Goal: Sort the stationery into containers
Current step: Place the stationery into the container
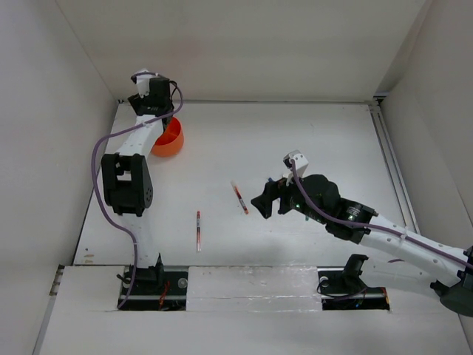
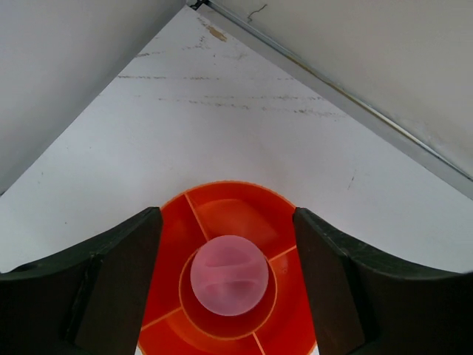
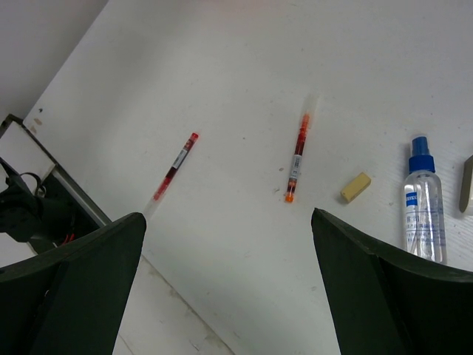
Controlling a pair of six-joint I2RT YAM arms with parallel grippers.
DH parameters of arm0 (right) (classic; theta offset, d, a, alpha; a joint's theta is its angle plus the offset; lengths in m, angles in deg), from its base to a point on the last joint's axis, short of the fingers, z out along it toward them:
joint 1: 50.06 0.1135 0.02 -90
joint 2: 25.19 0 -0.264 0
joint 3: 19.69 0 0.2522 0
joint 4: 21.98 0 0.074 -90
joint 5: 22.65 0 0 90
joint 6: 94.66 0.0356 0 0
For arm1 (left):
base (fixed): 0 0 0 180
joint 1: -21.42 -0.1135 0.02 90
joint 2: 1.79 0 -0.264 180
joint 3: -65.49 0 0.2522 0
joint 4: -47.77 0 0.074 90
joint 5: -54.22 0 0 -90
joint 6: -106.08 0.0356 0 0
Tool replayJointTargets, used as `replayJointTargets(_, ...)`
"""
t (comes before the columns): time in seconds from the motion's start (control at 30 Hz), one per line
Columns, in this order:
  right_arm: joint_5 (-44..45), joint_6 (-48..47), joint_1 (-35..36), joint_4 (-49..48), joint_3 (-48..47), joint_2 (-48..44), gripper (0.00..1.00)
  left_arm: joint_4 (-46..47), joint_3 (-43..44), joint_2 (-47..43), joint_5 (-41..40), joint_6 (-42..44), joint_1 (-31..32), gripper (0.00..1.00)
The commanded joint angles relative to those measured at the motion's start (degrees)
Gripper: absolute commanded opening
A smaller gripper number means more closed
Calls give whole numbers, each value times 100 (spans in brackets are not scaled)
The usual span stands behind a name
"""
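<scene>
My right gripper will next move down onto the small tan eraser (image 3: 356, 188) and turn its open fingers so they straddle the eraser's long sides.
The orange cup (image 1: 170, 140) stands at the far left. In the left wrist view the pink tube (image 2: 229, 275) stands upright in the centre well of the cup (image 2: 244, 207). My left gripper (image 2: 225, 216) hangs over it (image 1: 159, 111), open, its fingers clear of the tube. My right gripper (image 1: 260, 202) is open and empty above the table (image 3: 228, 218). Two red-white pens lie flat: one (image 1: 239, 197) (image 3: 297, 155) just left of it, one (image 1: 198, 230) (image 3: 174, 166) nearer the front. A tan eraser (image 3: 355, 187) and the blue-capped bottle (image 3: 424, 203) lie beneath the right arm.
A grey-green item (image 3: 466, 183) is cut off by the right edge of the right wrist view. White walls close in the table at the back and both sides. A metal rail (image 1: 388, 159) runs along the right side. The arm bases sit on the front ledge (image 1: 251, 285).
</scene>
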Motion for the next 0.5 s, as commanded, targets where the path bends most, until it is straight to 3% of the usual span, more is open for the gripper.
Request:
replayJointTargets(0.0, -67, 38, -5, -213, 56, -16, 100, 233, -86, -503, 6, 17, -1, 68)
replayJointTargets(0.13, 91, 99, -5, -213, 56, 37, 100, 162, -15, -766, -64, 17, 166, 78)
replayJointTargets(0.17, 292, 100, -5, -143, 56, 37, 100, 162, -15, -845, -64, 69, 218, 92)
replayJointTargets(0.2, 415, 187, -5, -90, 4, 115, 100, 162, -15, -1020, -64, 139, 323, 100)
replayJointTargets(0.3, 915, 407, -5, 208, -50, 370, 100, -30, 246, -1223, 57, 193, 464, 100)
replayJointTargets(0.47, 1391, 854, -5, 657, -340, 1273, 99, -1242, 1249, -1417, 558, 10, 597, 100)
